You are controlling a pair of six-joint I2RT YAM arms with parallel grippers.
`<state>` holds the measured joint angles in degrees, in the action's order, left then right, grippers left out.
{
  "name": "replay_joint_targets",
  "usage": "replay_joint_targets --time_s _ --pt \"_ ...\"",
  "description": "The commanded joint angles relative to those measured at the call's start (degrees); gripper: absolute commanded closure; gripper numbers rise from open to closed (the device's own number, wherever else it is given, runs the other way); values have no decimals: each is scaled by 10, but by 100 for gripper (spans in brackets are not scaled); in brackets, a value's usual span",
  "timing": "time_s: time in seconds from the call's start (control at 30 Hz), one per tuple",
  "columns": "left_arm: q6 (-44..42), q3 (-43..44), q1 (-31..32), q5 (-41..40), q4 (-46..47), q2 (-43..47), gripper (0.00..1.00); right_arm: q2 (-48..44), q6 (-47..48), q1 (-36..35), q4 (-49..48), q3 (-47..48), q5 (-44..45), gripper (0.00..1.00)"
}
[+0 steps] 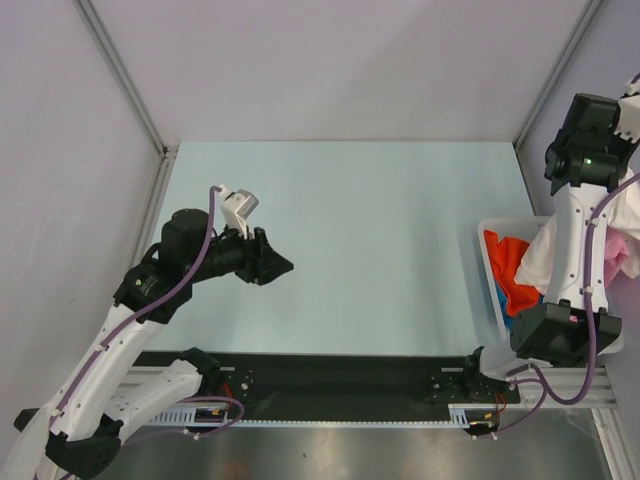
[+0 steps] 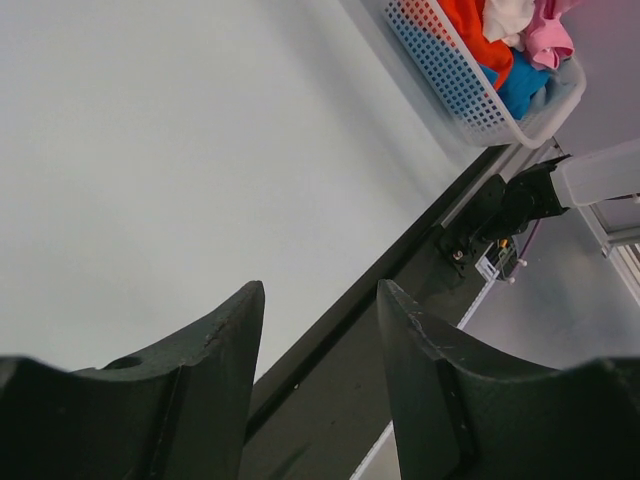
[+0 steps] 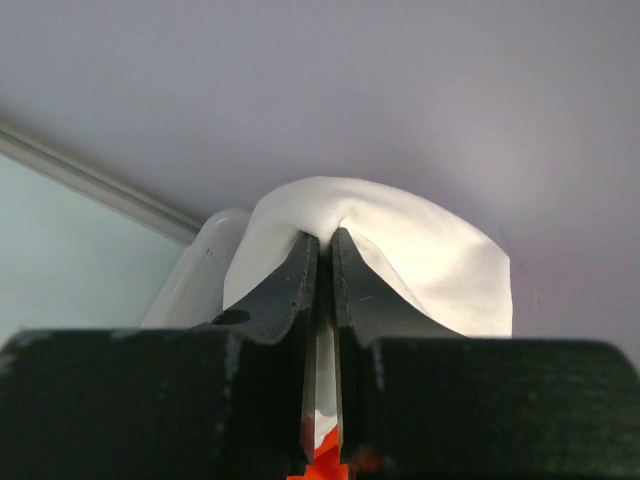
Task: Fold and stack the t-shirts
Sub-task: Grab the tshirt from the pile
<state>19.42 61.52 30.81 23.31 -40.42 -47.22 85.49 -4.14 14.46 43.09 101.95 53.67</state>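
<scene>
The white t-shirt has room over the table's empty middle, so my right gripper should lift higher and swing there, away from the bin.
In the right wrist view my right gripper (image 3: 325, 238) is shut on a fold of the plain white t-shirt (image 3: 430, 260), lifted above the bin. In the top view that white t-shirt (image 1: 538, 262) hangs beside the right arm over the bin, and the gripper's fingers are at or past the picture's right edge. An orange t-shirt (image 1: 510, 272), a pink one (image 1: 626, 256) and a blue one (image 1: 505, 322) lie in the bin. My left gripper (image 1: 280, 265) hovers open over the table's left half with nothing between its fingers (image 2: 225, 330).
The pale plastic bin (image 1: 487, 250) stands at the table's right edge, by the right arm's base. The left wrist view shows its lattice wall (image 2: 445, 75) with an orange shirt (image 2: 475, 25) inside. A black rail (image 1: 340, 385) runs along the near edge.
</scene>
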Motion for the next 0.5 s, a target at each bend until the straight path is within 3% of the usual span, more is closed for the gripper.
replay_joint_targets --time_s 0.0,0.13,0.27,0.37,0.47 --pt "8 15 4 21 17 6 46 -33 41 4 -58 21 26 100" --pt "9 18 3 22 18 6 46 -49 40 7 -71 11 21 100" --pt "8 23 3 18 18 7 47 -46 91 1 -163 55 24 100" --pt "9 27 3 17 18 6 48 -31 121 -7 -251 135 8 100" --pt "11 38 3 15 12 2 48 23 158 -42 -280 276 -8 100"
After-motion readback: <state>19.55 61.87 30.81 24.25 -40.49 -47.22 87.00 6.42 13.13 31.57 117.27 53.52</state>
